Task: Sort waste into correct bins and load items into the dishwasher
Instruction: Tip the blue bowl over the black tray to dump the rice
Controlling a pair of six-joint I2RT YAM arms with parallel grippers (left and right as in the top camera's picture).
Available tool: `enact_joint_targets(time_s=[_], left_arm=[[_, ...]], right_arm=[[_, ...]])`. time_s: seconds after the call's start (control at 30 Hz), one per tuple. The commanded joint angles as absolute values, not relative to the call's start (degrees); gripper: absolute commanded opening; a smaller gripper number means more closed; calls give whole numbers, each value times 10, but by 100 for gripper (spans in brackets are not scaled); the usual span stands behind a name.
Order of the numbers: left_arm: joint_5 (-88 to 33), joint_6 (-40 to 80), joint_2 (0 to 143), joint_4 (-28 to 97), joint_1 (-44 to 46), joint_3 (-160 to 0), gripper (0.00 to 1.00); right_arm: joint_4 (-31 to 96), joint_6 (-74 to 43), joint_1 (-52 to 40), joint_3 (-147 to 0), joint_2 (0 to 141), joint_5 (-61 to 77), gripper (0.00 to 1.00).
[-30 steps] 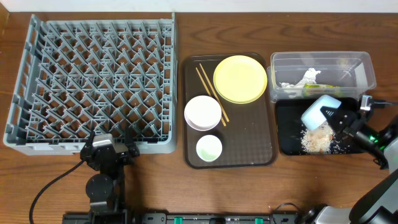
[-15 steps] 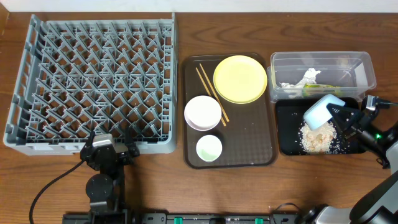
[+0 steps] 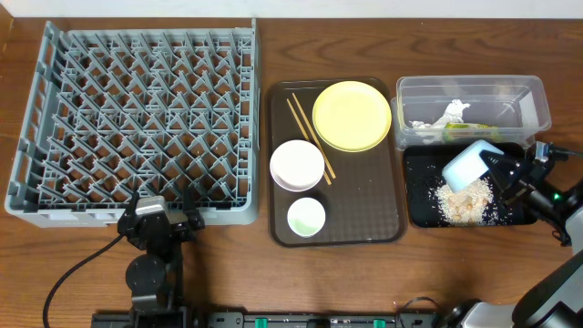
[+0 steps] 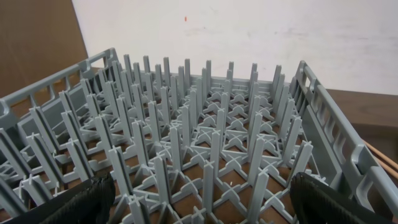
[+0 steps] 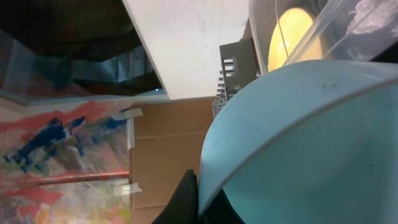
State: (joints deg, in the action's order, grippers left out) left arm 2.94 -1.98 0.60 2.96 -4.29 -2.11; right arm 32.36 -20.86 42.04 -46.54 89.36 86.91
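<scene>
The bowl should next swing left in the overhead view with my right gripper, be leveled and go down onto the free tray space beside the yellow plate, where I will release it.
My right gripper is shut on the rim of the light blue bowl, which hangs tipped on its side over the black tray. White-beige crumbs lie heaped in that tray under the bowl. In the right wrist view the bowl fills the lower right of the frame, its rim pinched between the black fingers. The clear tub behind holds paper scraps and a green-yellow wrapper. My left gripper stands open at the front edge of the grey rack, its fingers wide apart over the pegs.
The brown serving tray in the middle carries the yellow plate, the white bowl, the small cup and two chopsticks.
The right gripper has shifted slightly right and turned the blue bowl more on its side over the black tray; the crumb heap has grown a little. The left arm has not moved.
</scene>
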Motion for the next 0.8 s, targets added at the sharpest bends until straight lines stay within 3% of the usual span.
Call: enact_joint_targets(time_s=[0.0, 0.5, 0.77], left_arm=[[30, -28, 2, 38, -44, -2, 91], [30, -28, 2, 38, -44, -2, 91], [30, -28, 2, 38, -44, -2, 91]], right_arm=[[308, -229, 431, -464, 885, 877, 1], [248, -276, 426, -464, 884, 894, 1], [177, -295, 292, -469, 875, 894, 1]])
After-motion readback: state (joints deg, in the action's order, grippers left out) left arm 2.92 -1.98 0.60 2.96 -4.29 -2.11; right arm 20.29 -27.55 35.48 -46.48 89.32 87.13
